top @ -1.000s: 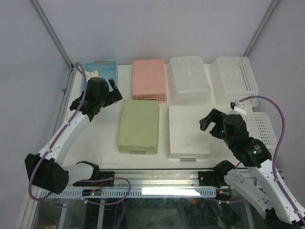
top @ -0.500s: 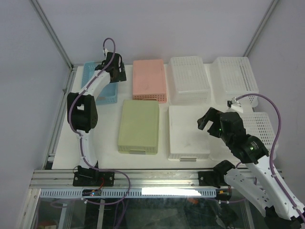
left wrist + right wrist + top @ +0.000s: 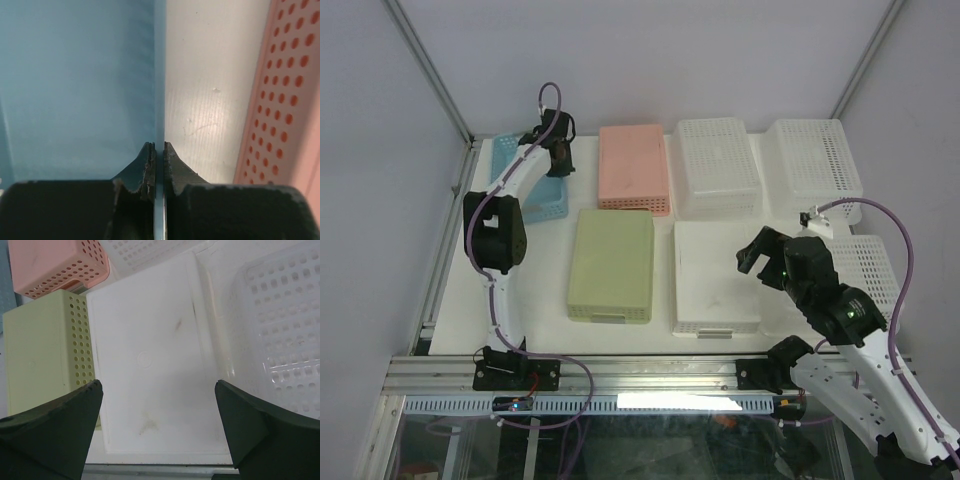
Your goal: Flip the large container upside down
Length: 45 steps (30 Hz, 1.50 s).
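Note:
The left gripper will next lift the gripped side of the basket, turn it over toward the basket's opposite side (image 3: pixel 496 160) and let go of it, because the basket stands open side up.
The large container (image 3: pixel 546 198) is a blue perforated basket standing open side up at the table's far left. My left gripper (image 3: pixel 558 160) reaches down over its right long wall and is shut on it. In the left wrist view the thin blue wall (image 3: pixel 159 100) runs straight between the closed fingertips (image 3: pixel 148 160), with the blue inside on the left and white table on the right. My right gripper (image 3: pixel 760 255) hovers open over a white upside-down container (image 3: pixel 150 365), holding nothing.
A pink upside-down container (image 3: pixel 633 167) sits right beside the blue one, its holed side (image 3: pixel 290 90) close to my left fingers. A green container (image 3: pixel 612 265) lies bottom up in front. White baskets (image 3: pixel 717 167) (image 3: pixel 813 160) (image 3: pixel 872 270) fill the right side.
My left arm swung from the blue container's near side out to its right wall and its jaws closed on that wall. The right arm barely moved.

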Available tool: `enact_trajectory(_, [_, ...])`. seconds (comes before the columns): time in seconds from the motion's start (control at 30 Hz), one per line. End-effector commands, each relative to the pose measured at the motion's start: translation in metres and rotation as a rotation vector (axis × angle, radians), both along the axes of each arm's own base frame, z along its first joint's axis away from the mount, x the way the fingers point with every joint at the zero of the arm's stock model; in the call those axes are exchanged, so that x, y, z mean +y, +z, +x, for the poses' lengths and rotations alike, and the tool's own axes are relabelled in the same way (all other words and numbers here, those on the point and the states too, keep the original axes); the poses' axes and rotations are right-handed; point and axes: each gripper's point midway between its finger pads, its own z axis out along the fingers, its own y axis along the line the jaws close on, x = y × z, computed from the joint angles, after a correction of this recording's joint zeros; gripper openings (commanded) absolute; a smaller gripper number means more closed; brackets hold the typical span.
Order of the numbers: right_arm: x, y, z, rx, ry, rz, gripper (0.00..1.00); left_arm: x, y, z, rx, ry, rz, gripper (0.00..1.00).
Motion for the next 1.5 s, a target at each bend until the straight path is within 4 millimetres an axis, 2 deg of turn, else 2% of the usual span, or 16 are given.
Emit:
enact_trajectory(0.0, [-0.002,0.023,0.007,-0.068,-0.019,0.019,0.99,-0.013,0.148,0.003,-0.293,-0.065,-0.158,0.00])
enact_trajectory(0.03, [-0.001,0.023,0.007,-0.067,-0.018,0.020,0.99,-0.015,0.168,-0.002,-0.325,-0.082,-0.222,0.00])
enact_trajectory(0.13, [0.001,0.023,0.007,-0.067,-0.010,0.025,0.99,-0.007,0.206,-0.010,-0.387,-0.116,-0.433,0.00])
enact_trajectory(0.17, [0.001,0.023,0.007,-0.065,-0.009,0.027,0.99,0.003,0.206,-0.014,-0.399,-0.116,-0.502,0.00])
enact_trajectory(0.2, [0.001,0.023,0.007,-0.064,-0.009,0.027,0.99,0.007,0.221,-0.017,-0.439,-0.133,-0.571,0.00])
enact_trajectory(0.53, [-0.003,0.022,0.003,-0.068,-0.018,0.025,0.99,0.028,0.239,-0.065,-0.479,-0.270,-1.222,0.00])
enact_trajectory(0.7, [-0.002,0.021,0.003,-0.063,-0.018,0.025,0.99,0.027,0.244,-0.080,-0.506,-0.333,-1.364,0.00])
enact_trajectory(1.07, [-0.002,0.018,0.003,-0.057,-0.017,0.023,0.99,0.044,0.202,-0.095,-0.465,-0.306,-1.646,0.00])
enact_trajectory(1.47, [0.001,0.017,0.006,-0.050,-0.010,0.025,0.99,0.076,0.147,-0.100,-0.443,-0.147,-1.694,0.00])
